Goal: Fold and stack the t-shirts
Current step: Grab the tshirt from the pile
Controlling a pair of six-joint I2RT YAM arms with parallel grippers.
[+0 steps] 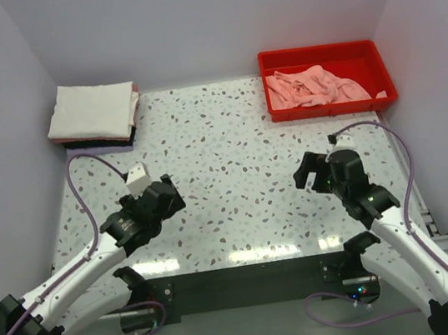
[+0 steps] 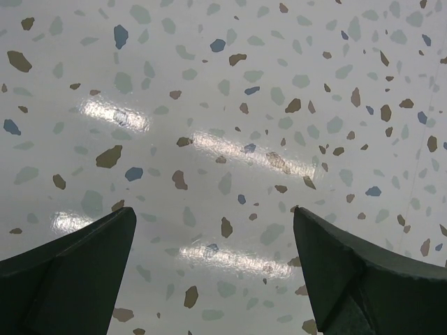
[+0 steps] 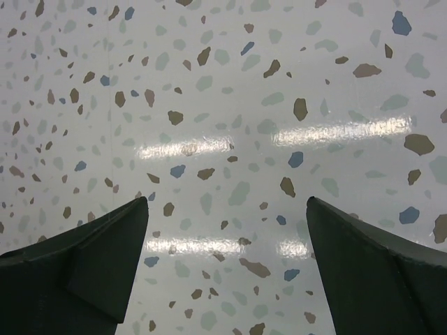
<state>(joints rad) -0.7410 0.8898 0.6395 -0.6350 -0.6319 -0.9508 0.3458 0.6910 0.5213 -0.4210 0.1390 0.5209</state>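
Observation:
The robot's right gripper will move outward over the near rim of the red tray and down onto the salmon-pink t-shirt at the cloth's bunched fold (image 1: 315, 85).
A crumpled salmon-pink t-shirt (image 1: 313, 87) lies in the red tray (image 1: 321, 53) at the back right. A stack of folded t-shirts (image 1: 93, 111), cream on top with black and a pink edge below, sits at the back left corner. My left gripper (image 1: 169, 194) is open and empty over the speckled table, left of centre; its fingers (image 2: 77, 272) show only bare table between them. My right gripper (image 1: 311, 173) is open and empty right of centre, below the tray; its fingers (image 3: 370, 265) also frame bare table.
The speckled table (image 1: 232, 166) is walled by pale panels on the left, back and right. Cables loop beside both arms. A dark strip runs along the table's near edge.

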